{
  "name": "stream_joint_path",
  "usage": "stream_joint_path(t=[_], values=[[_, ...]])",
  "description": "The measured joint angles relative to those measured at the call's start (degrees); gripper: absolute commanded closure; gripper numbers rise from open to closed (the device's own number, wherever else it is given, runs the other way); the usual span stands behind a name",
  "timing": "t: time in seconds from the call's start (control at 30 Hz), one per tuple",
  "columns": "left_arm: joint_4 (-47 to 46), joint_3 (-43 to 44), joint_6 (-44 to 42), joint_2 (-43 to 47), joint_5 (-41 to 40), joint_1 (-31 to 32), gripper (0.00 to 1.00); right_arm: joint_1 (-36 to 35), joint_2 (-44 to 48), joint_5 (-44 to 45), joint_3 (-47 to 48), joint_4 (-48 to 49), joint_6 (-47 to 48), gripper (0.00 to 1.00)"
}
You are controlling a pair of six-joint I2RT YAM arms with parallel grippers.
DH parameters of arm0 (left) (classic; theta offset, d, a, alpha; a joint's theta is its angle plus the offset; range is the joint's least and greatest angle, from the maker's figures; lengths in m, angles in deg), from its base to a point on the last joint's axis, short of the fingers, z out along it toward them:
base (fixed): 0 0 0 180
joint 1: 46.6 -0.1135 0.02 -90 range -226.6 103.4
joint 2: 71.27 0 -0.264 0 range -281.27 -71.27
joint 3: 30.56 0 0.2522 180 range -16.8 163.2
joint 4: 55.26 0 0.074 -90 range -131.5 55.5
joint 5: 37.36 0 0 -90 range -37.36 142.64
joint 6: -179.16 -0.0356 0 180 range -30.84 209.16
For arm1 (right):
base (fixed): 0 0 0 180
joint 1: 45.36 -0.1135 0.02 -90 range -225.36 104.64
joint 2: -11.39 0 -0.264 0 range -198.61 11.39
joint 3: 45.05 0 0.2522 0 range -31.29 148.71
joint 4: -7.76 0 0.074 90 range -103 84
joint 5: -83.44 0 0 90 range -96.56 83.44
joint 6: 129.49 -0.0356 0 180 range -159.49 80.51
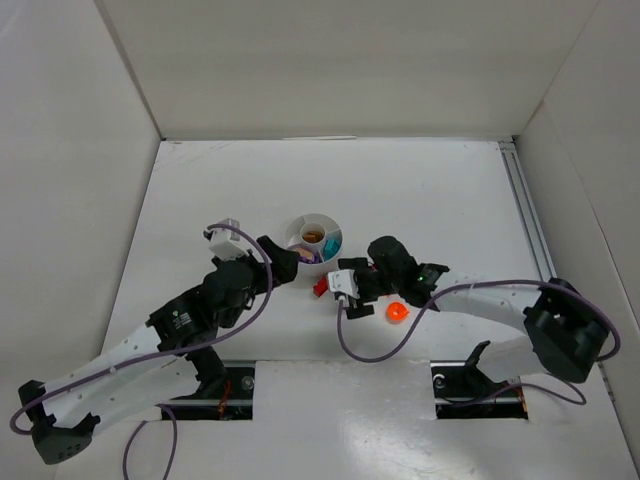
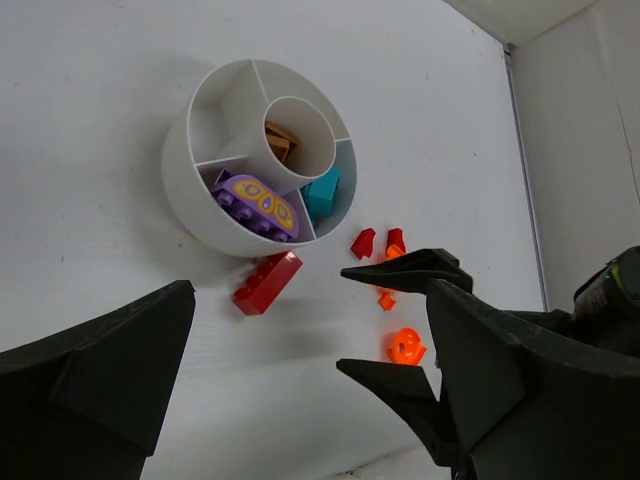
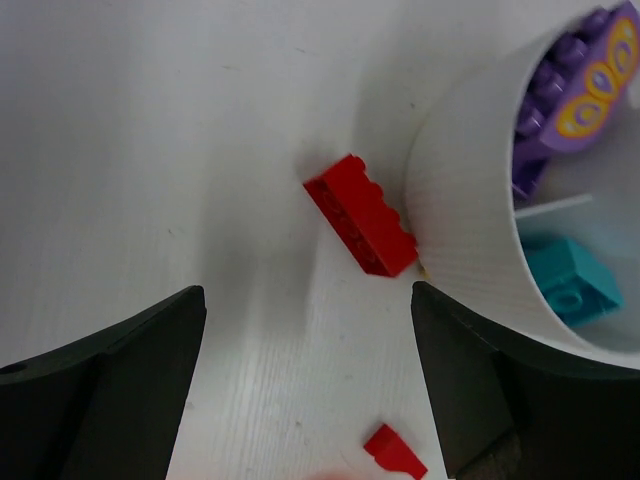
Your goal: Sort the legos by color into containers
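Note:
The red brick (image 1: 321,286) beside the dish lies beyond the gripper's fingertips. My right gripper moves down and to the left in the top view onto it next.
The white round dish (image 1: 300,228) (image 2: 196,190) (image 3: 460,200) holds a purple lego (image 2: 258,205) (image 3: 560,100) and a teal lego (image 2: 322,192) (image 3: 570,275) in neighbouring wedges, and a brown one (image 2: 280,140) in the central cup. A red brick (image 1: 321,286) (image 2: 266,282) (image 3: 362,215) lies on the table against the dish's wall. Small red pieces (image 2: 363,243) (image 3: 393,450) and orange pieces (image 2: 406,346) (image 1: 396,311) lie nearby. My left gripper (image 1: 293,265) (image 2: 310,295) is open and empty, high above the table. The right gripper (image 1: 333,290) (image 3: 305,300) is open too, with the brick just beyond its tips.
The right gripper is in front of the dish; its black fingers (image 2: 400,270) show in the left wrist view. White walls enclose the table (image 1: 420,190), and a rail (image 1: 525,210) runs along its right side.

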Motion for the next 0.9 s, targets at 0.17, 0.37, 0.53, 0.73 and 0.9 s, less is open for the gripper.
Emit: stream_joint_path(t=[0.17,0.37,0.53,0.73,0.9], values=[[5.3,-0.4,3.3,4.9,0.0,0.0,0.0,-3.3,-6.4,0.4,4.0,-0.2,3.6,0.16],[8.4,-0.9,4.6,7.1,-0.8,0.0,0.0,-3.8,-13.2,2.5,10.1,-0.7,6.6,0.21],[10.3,-1.2,5.2,7.1,-1.3,0.0,0.0,-5.4,-16.7,5.2,12.1,-2.8,8.2,0.25],[11.7,-1.2,5.6,7.7,-2.4,0.0,0.0,-6.9,-19.2,9.5,12.9,-4.4,9.0,0.27],[12.3,-1.2,6.1,7.8,-2.8,0.0,0.0,-8.3,-22.0,13.2,15.5,-4.3,9.3,0.32]])
